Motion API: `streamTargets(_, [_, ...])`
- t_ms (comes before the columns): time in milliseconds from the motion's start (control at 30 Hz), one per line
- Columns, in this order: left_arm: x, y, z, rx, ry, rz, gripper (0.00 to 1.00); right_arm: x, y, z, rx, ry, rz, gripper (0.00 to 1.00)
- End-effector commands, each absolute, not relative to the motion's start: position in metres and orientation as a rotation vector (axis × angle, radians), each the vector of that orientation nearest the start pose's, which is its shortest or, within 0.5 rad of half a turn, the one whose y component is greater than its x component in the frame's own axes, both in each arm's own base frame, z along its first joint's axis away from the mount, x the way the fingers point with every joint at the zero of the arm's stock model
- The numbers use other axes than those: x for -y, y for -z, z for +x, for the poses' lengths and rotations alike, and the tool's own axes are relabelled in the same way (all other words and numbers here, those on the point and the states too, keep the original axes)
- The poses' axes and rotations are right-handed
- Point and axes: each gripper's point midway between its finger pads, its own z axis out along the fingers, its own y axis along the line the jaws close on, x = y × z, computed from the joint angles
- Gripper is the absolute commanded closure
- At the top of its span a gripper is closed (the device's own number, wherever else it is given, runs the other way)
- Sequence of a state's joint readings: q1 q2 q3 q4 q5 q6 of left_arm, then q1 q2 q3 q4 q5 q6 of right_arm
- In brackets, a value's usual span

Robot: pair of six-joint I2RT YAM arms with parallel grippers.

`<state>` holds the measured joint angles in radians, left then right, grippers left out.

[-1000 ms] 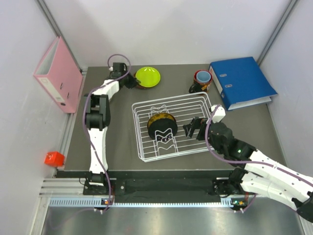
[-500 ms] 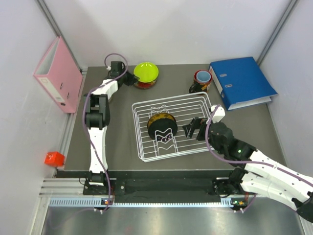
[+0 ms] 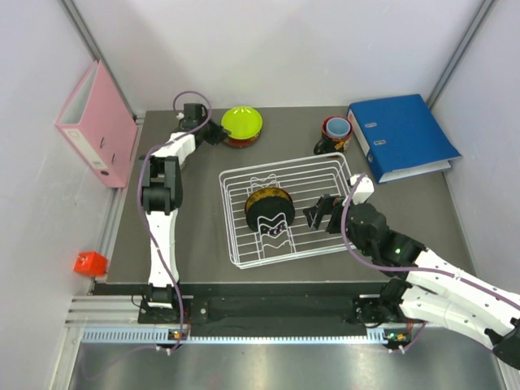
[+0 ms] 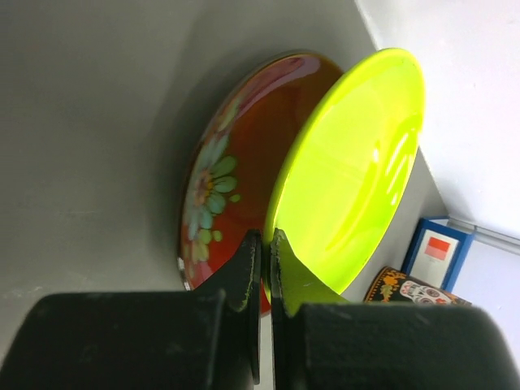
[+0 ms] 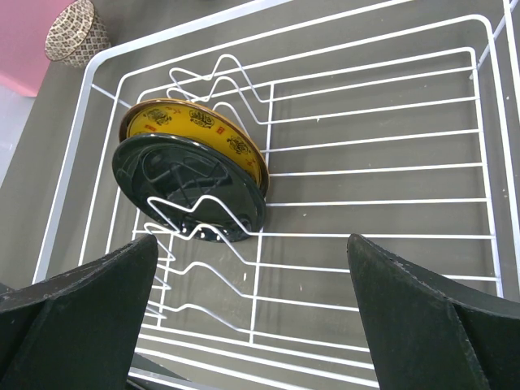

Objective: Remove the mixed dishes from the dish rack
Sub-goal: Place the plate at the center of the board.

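Note:
I should lower my left gripper a little next, to set the lime-green plate onto the red flower-patterned plate [image 3: 241, 140] [image 4: 259, 176], and then open it. The lime-green plate hangs tilted above its place.
My left gripper [image 3: 214, 134] is shut on the rim of the lime-green plate [image 3: 242, 122], which sits tilted over the red flower-patterned plate [image 3: 234, 141] at the back of the table. In the left wrist view the fingers [image 4: 253, 268] pinch the green plate [image 4: 357, 162] beside the red plate [image 4: 236, 162]. The yellow dish and the black plate [image 3: 268, 209] stand in the dividers of the white dish rack [image 3: 236, 219]. My right gripper [image 3: 321, 213] is open and empty over the rack's right half [image 5: 252, 244]. The yellow dish and the black plate [image 5: 195, 175] are left of it. The mug [image 3: 335, 134] stands behind the rack. The beige bowl [image 5: 75, 32] is beyond the rack's corner.
A blue binder [image 3: 402, 136] lies at the back right, close to the mug. A pink binder [image 3: 96, 122] leans at the left wall. A small red object [image 3: 89, 262] sits off the table's left front edge.
The left gripper has shifted slightly left with the lime-green plate, tilting it and settling it over the red plate. The right arm has not moved.

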<state>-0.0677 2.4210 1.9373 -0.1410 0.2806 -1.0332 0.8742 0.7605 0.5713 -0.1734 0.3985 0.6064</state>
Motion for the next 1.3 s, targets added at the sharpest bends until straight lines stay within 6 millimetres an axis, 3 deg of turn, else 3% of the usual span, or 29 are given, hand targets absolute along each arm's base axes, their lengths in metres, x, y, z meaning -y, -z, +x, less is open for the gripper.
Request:
streamTargets(0, [0.124,-0.068,0.630,-2.149,0.903,-0.926,1.00,-0.201,-0.199,0.229,-1.931,-0.638,0.032,0.00])
streamTargets(200, [0.119,-0.058,0.623,-2.173,0.880,-0.955,1.00,-0.202,-0.198,0.229,-1.934,-0.643,0.031,0.00])
streamTargets(267, [0.118,-0.058,0.621,-2.174,0.886,-0.960,0.92,-0.202,-0.198,0.229,-1.934,-0.644,0.033,0.00])
streamTargets(433, [0.112,-0.076,0.622,-2.141,0.886,-0.935,0.48,-0.203,-0.195,0.228,-1.941,-0.645,0.032,0.00])
streamTargets(567, [0.109,-0.101,0.626,-2.105,0.898,-0.897,0.30,-0.204,-0.195,0.228,-1.938,-0.658,0.038,0.00])
streamTargets(633, [0.107,-0.119,0.628,-2.085,0.908,-0.882,0.26,-0.204,-0.194,0.228,-1.940,-0.660,0.036,0.00])
streamTargets(667, [0.105,-0.124,0.628,-2.082,0.904,-0.877,0.02,-0.204,-0.195,0.228,-1.936,-0.664,0.041,0.00])
streamTargets(800, [0.097,-0.169,0.624,-2.031,0.895,-0.830,0.01,-0.204,-0.196,0.228,-1.933,-0.666,0.046,0.00])
streamTargets(867, [0.094,-0.181,0.618,-2.030,0.872,-0.810,0.01,-0.205,-0.197,0.227,-1.930,-0.674,0.045,0.00])
streamTargets(900, [0.093,-0.200,0.614,-2.006,0.876,-0.789,0.01,-0.205,-0.198,0.227,-1.929,-0.675,0.045,0.01])
streamTargets(967, [0.091,-0.210,0.607,-1.998,0.862,-0.761,0.01,-0.204,-0.198,0.227,-1.927,-0.677,0.050,0.00])
streamTargets(1000, [0.091,-0.226,0.601,-1.978,0.866,-0.742,0.01,-0.204,-0.198,0.227,-1.927,-0.681,0.051,0.00])
streamTargets(1033, [0.092,-0.226,0.596,-1.984,0.867,-0.742,0.01,-0.204,-0.198,0.227,-1.925,-0.681,0.051,0.00])
streamTargets(1100, [0.095,-0.247,0.587,-1.954,0.877,-0.696,0.01,-0.204,-0.198,0.226,-1.924,-0.687,0.048,0.00])
streamTargets(1233, [0.096,-0.250,0.572,-1.989,0.854,-0.650,0.01,-0.203,-0.201,0.225,-1.918,-0.697,0.053,0.00])
streamTargets(1267, [0.104,-0.265,0.562,-1.978,0.860,-0.608,0.01,-0.202,-0.202,0.223,-1.914,-0.700,0.052,0.00])
